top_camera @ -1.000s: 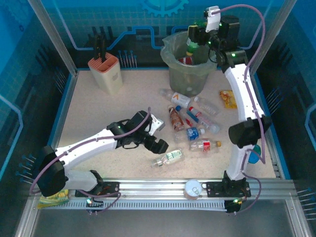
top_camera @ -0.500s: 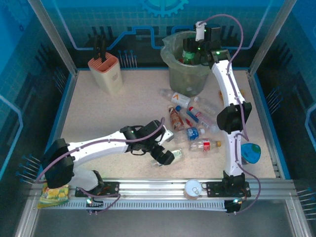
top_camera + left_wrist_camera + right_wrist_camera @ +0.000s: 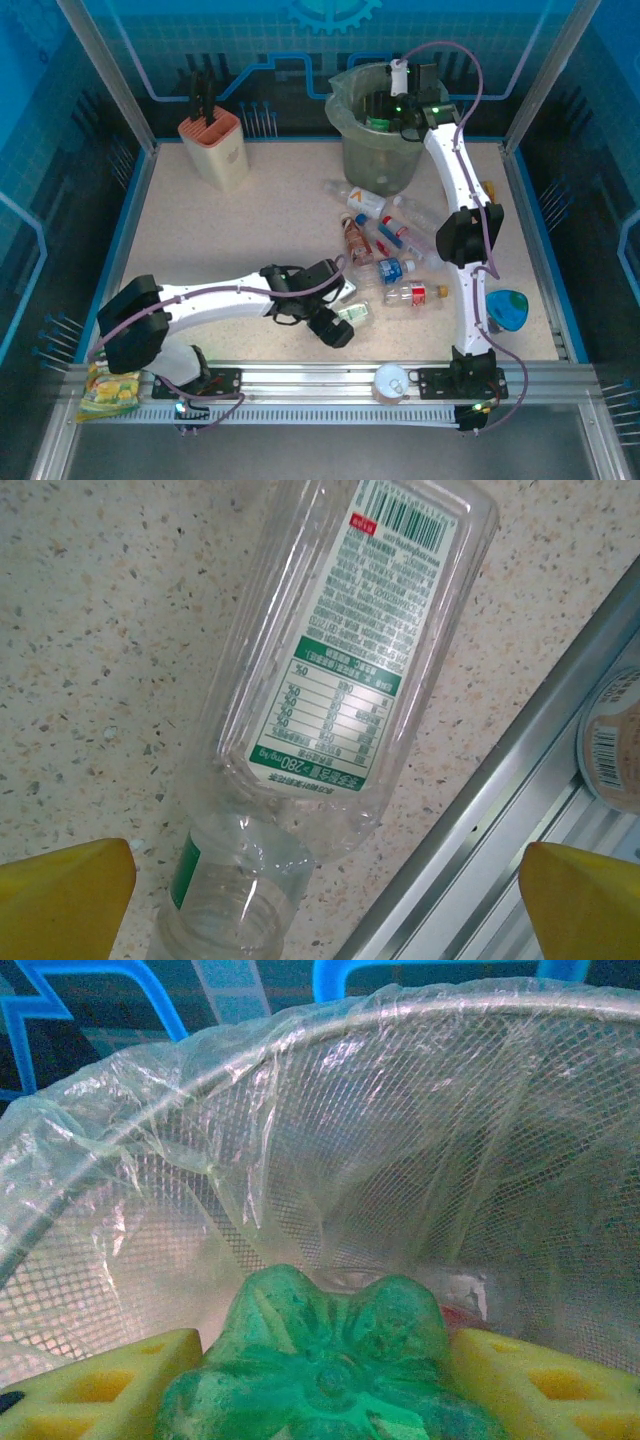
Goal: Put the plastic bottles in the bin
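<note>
The clear green-labelled bottle lies at an angle between the open fingers, so the robot's left gripper will turn to line up with it and go down around the bottle's narrow neck [image 3: 238, 895].
The bin [image 3: 378, 165], a grey bucket with a greenish liner, stands at the back. My right gripper [image 3: 392, 108] reaches over its rim, shut on the green bottle [image 3: 377, 123]. In the right wrist view that green bottle [image 3: 325, 1355] sits base-forward between the yellow fingers [image 3: 110, 1385], with the bin's mesh wall [image 3: 420, 1130] behind it. My left gripper [image 3: 335, 326] hovers open over a clear green-labelled bottle [image 3: 353, 313] lying near the front rail. That bottle [image 3: 350, 670] lies below the spread fingertips of the left gripper [image 3: 325, 900]. Several more bottles [image 3: 397, 270] lie mid-table.
A peach knife block [image 3: 215, 148] stands back left. A yellow snack bag [image 3: 108, 388] lies at the front left corner. A blue object [image 3: 506, 308] rests by the right arm. The aluminium front rail [image 3: 470, 840] runs close beside the bottle, with a can [image 3: 612, 742] beyond it.
My left arm has swung right and toward the front rail, ending over the clear bottle. My right gripper has carried the green bottle left over the bin's rim and down inside.
</note>
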You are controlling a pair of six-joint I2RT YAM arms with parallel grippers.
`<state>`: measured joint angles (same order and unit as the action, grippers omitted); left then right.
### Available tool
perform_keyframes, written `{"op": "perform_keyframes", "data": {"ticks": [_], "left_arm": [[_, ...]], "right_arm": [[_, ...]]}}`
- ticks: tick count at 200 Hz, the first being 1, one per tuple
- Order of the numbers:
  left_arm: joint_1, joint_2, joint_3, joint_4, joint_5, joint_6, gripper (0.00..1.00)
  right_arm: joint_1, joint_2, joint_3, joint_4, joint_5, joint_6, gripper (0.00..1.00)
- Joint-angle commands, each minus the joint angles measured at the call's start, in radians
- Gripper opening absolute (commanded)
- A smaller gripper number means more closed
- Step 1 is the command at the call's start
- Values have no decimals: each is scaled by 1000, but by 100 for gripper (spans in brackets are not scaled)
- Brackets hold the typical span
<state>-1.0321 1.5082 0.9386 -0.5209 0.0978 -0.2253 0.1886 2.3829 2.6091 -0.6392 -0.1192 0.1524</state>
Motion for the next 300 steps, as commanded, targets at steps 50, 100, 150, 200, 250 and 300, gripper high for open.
{"op": "perform_keyframes", "data": {"ticks": [50, 100, 150, 200, 250, 300], "left_arm": [[-16, 58, -18, -79, -37, 47, 99], [-16, 101, -23, -102, -80, 68, 85], [-16, 168, 15, -126, -108, 67, 62], [-14, 146, 31, -112, -141, 51, 40], [3, 84, 53, -148, -195, 21, 32], [114, -82, 7, 20, -241, -109, 11]], "right_arm": [[-8, -24, 70, -20, 35, 1, 94], [-32, -133, 62, -25, -20, 51, 95], [-39, -324, -81, -28, -133, 77, 95], [-28, -563, -345, -44, -223, 90, 95], [-16, -752, -665, -7, -319, 140, 94], [56, -884, -945, -7, -283, 173, 93]]}}
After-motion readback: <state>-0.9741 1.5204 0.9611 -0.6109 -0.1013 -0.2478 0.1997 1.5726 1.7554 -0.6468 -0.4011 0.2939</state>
